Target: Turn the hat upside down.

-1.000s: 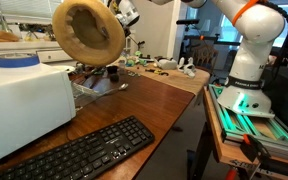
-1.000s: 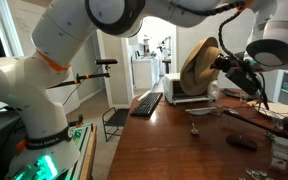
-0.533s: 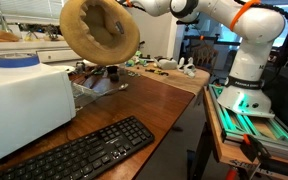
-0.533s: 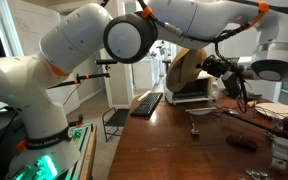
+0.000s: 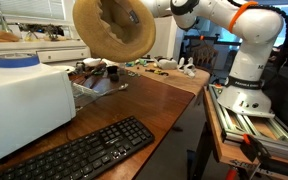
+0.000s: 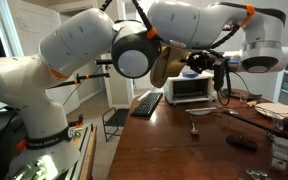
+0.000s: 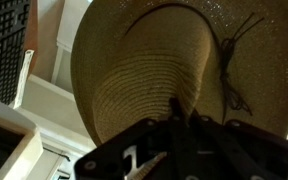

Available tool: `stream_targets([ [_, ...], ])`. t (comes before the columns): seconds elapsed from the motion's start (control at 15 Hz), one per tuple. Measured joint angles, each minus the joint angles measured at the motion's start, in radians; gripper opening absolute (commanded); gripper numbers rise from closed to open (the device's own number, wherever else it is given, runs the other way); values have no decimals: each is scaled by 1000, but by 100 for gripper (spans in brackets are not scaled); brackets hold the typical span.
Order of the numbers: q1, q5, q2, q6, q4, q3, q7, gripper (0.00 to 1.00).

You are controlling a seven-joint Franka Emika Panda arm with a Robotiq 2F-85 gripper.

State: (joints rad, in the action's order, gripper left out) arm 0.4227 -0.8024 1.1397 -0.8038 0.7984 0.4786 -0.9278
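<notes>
The hat (image 5: 114, 30) will go down there next, and my gripper will lower it and let go of the woven straw.
The tan woven straw hat (image 5: 114, 30) hangs high above the wooden table, its hollow paler inside facing the camera in an exterior view. It shows edge-on in the other exterior view (image 6: 164, 68). In the wrist view the hat (image 7: 154, 60) fills the frame, with a dark cord hanging on its right side. My gripper (image 7: 177, 112) comes in from the bottom edge, its jaws shut together on the hat's woven straw. In an exterior view the gripper (image 6: 194, 62) sits right beside the hat. In the exterior view that shows the hat's hollow, the hat hides the gripper.
A white box (image 5: 24, 100) with a blue tape roll (image 5: 16, 60) on top stands on the wooden table (image 5: 154, 95). A black keyboard (image 5: 79, 150) lies at the table's front. A toaster oven (image 6: 199, 90) stands farther back. Small clutter lies at the far end.
The hat has been carried across above the table, rightward and higher in one exterior view and leftward in the other. The arm swung with it and the grip has stayed shut.
</notes>
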Motion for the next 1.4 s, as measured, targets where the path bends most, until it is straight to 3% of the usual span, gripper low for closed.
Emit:
stream_targets([
  [0.07, 14, 55, 7, 0, 0, 57, 43, 2],
  [0.2, 35, 126, 12, 0, -4, 104, 124, 2],
  [0.6, 78, 217, 58, -2, -84, 89, 289, 2],
  [0.67, 80, 220, 73, -2, -92, 89, 310, 32],
  [0.73, 81, 221, 87, -2, -96, 89, 332, 33],
  [1.27, 61, 246, 113, -2, -176, 99, 457, 95],
  [1.4, 51, 267, 105, -2, -214, 99, 467, 100],
])
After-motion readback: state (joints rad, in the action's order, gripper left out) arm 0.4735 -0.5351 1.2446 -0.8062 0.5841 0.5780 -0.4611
